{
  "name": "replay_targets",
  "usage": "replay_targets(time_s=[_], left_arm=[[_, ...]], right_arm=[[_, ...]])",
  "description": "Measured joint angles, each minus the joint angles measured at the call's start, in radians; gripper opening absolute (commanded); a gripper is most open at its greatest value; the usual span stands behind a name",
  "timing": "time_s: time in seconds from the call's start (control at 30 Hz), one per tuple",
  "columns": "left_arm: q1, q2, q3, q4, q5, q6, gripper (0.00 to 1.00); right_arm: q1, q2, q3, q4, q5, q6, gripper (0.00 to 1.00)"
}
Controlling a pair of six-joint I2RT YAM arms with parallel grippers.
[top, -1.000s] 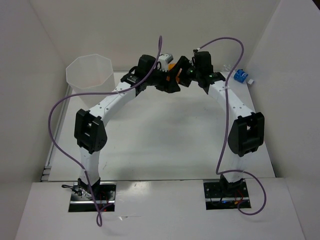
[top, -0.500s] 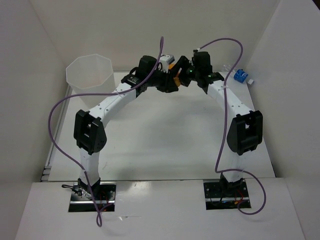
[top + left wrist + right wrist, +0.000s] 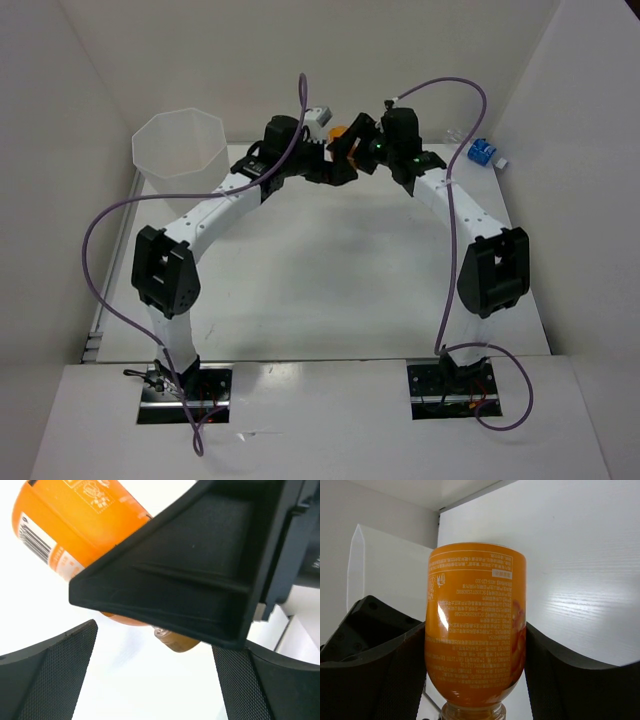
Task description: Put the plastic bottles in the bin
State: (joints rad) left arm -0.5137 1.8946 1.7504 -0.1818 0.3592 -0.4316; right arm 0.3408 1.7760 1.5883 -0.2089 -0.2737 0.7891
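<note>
Next, my right gripper will lift the orange bottle (image 3: 340, 132) up over the bin's opening and release, since that opening lies to the gripper's left in the top view.
An orange plastic bottle (image 3: 475, 625) stands between the pads of my right gripper (image 3: 472, 650), which is shut on its body, neck toward the wrist. From above, the orange bottle (image 3: 340, 132) is held off the table at the back centre. My left gripper (image 3: 155, 680) is open right below it, both mesh pads wide apart and touching nothing; a black right finger (image 3: 200, 565) crosses in front of the bottle (image 3: 75, 520). The bin (image 3: 180, 148) stands at the back left. A clear bottle with a blue label (image 3: 481, 151) lies at the back right.
White walls close in the table on the left, back and right. Purple cables loop over both arms (image 3: 440, 90). The bin's translucent wall (image 3: 385, 570) shows just behind the held bottle in the right wrist view.
My left gripper opened wide, and the left arm swung a little to the left. The right gripper has kept hold of the orange bottle, nearly still.
</note>
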Motion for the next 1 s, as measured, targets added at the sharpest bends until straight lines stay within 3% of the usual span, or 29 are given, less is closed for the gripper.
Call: replay_targets(time_s=[0.2, 0.33, 0.43, 0.53, 0.7, 0.8, 0.83, 1.0], left_arm=[[0.063, -0.090, -0.078, 0.011, 0.053, -0.011, 1.00], [0.118, -0.271, -0.136, -0.066, -0.026, 0.010, 1.00], [0.125, -0.453, -0.130, -0.142, -0.211, 0.008, 1.00], [0.131, -0.612, -0.065, -0.238, -0.483, -0.025, 1.00], [0.201, -0.794, -0.034, -0.303, -0.857, -0.112, 1.00], [0.211, -0.832, -0.057, -0.308, -0.973, -0.148, 1.00], [0.214, -0.832, -0.069, -0.313, -0.999, -0.152, 1.00], [0.217, -0.784, -0.105, -0.343, -1.052, -0.153, 1.00]], right_arm=[[0.002, -0.003, 0.002, 0.029, -0.099, -0.041, 0.42], [0.029, 0.064, 0.180, -0.023, -0.149, -0.109, 0.45], [0.106, 0.197, 0.465, -0.073, -0.152, -0.172, 0.45], [0.204, 0.366, 0.791, -0.141, -0.126, -0.235, 0.47], [0.359, 0.739, 1.399, -0.191, -0.076, -0.307, 0.47], [0.438, 0.805, 1.408, -0.124, -0.031, -0.340, 0.47], [0.459, 0.829, 1.411, -0.089, -0.010, -0.356, 0.53], [0.525, 0.919, 1.413, 0.088, 0.069, -0.367, 0.53]])
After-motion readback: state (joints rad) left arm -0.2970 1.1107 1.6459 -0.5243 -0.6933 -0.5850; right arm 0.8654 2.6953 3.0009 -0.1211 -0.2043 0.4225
